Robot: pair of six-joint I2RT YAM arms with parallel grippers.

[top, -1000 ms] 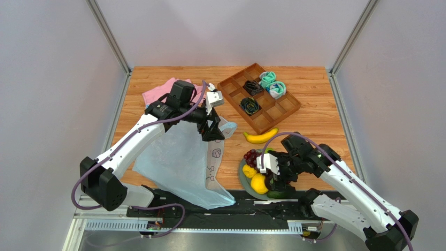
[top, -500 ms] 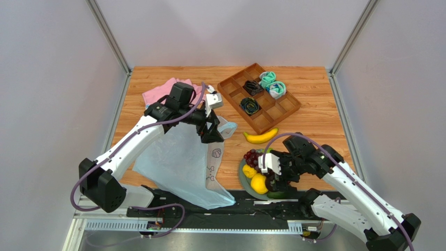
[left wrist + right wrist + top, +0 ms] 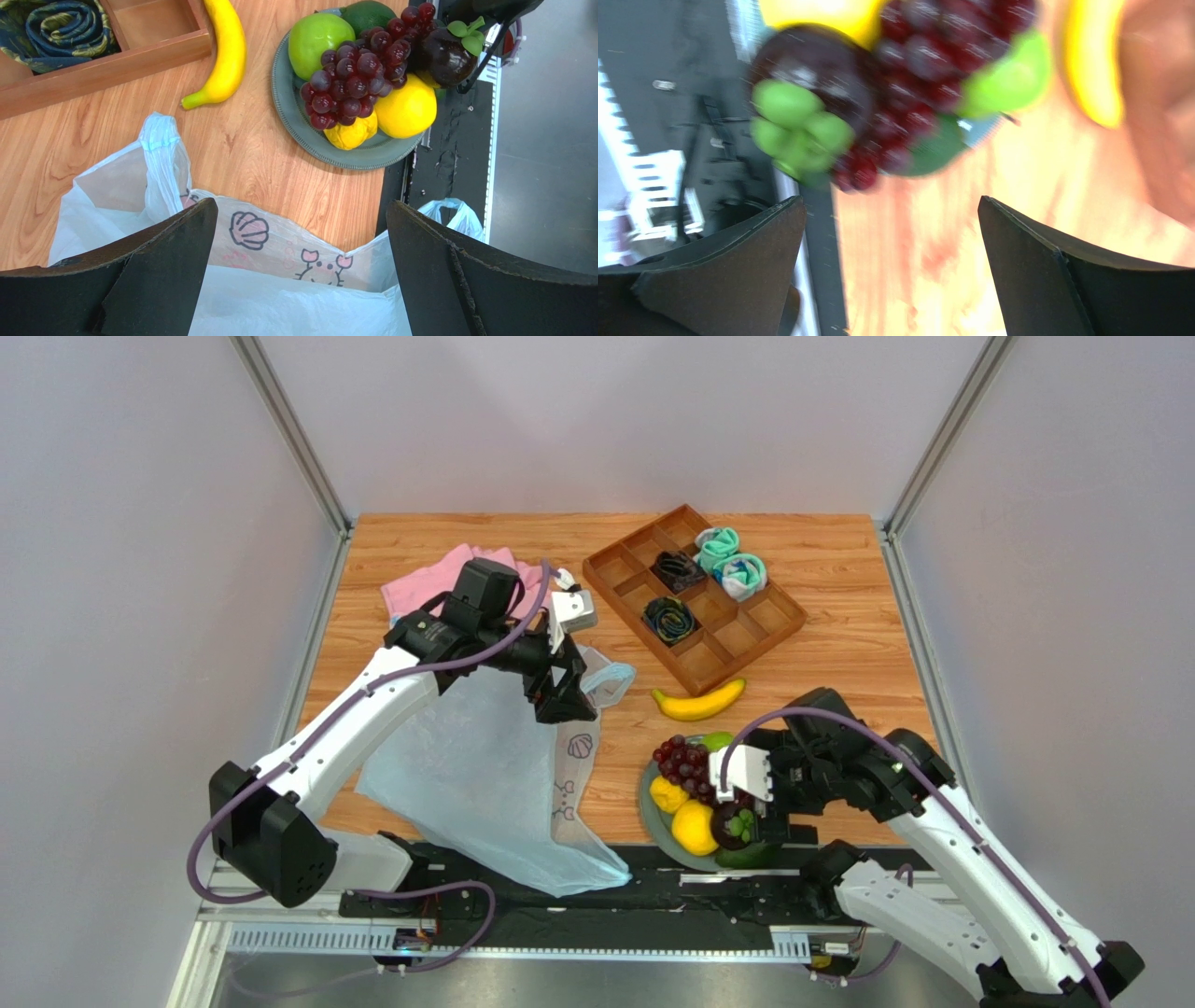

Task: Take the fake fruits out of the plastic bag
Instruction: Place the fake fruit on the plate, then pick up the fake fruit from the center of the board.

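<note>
The banana (image 3: 697,703), the only fruit off the plate, lies outward. Next, my right gripper reaches outward and down onto the banana's end farther from the bag.
The pale-blue plastic bag (image 3: 484,770) lies flat at the near left, its printed side (image 3: 281,241) under my left gripper (image 3: 568,689), which hovers open over the bag's mouth. A grey plate (image 3: 650,809) holds the purple grapes (image 3: 354,66), a green apple (image 3: 317,38), two lemons (image 3: 407,108), an avocado (image 3: 368,12) and a dark purple fruit with green leaves (image 3: 732,825). A banana (image 3: 697,703) lies on the table beyond the plate. My right gripper (image 3: 762,809) is open and empty just right of the dark fruit (image 3: 808,77).
A wooden divided tray (image 3: 744,637) with rolled teal and black socks stands at the back right. A pink cloth (image 3: 425,585) lies behind the left arm. The black table edge (image 3: 449,161) runs just near the plate.
My right gripper has drawn back to the right, off the plate. The dark purple fruit now shows at the plate's near edge. My left arm has hardly moved.
</note>
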